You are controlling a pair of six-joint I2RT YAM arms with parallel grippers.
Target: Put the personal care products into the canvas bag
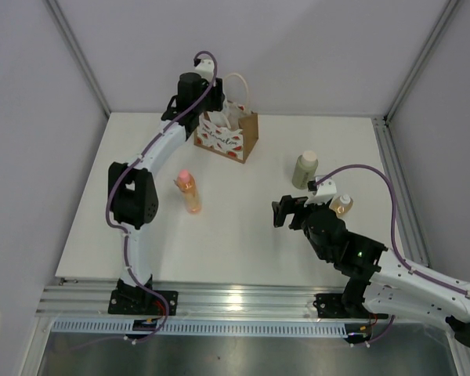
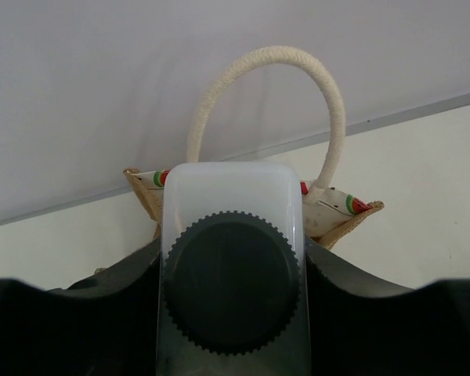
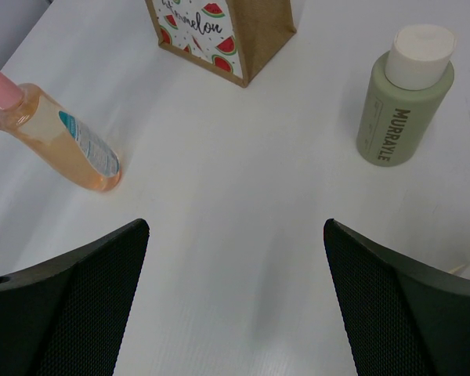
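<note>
My left gripper holds the jar [image 2: 231, 282] and next needs to go down past the canvas bag's rim into the bag's opening, then let go of it.
My left gripper [image 1: 206, 116] is shut on the white black-lidded bottle [image 2: 231, 282] and holds it just over the canvas bag [image 1: 231, 135], whose rim [image 2: 341, 215] and white handle show behind the bottle. The peach bottle with pink cap [image 1: 189, 192] stands upright on the table left of centre and also shows in the right wrist view [image 3: 59, 137]. The olive-beige bottle [image 1: 305, 170] stands upright at the right and shows in the right wrist view [image 3: 403, 102]. The amber bottle [image 1: 341, 205] stands beside my right wrist, partly hidden. My right gripper [image 1: 286, 213] is open and empty over bare table [image 3: 235, 313].
The white table [image 1: 243, 235] ends at a metal rail along the near edge [image 1: 243, 301]. Grey walls close in the back and both sides. The bag's printed front panel [image 3: 204, 31] faces my right gripper.
</note>
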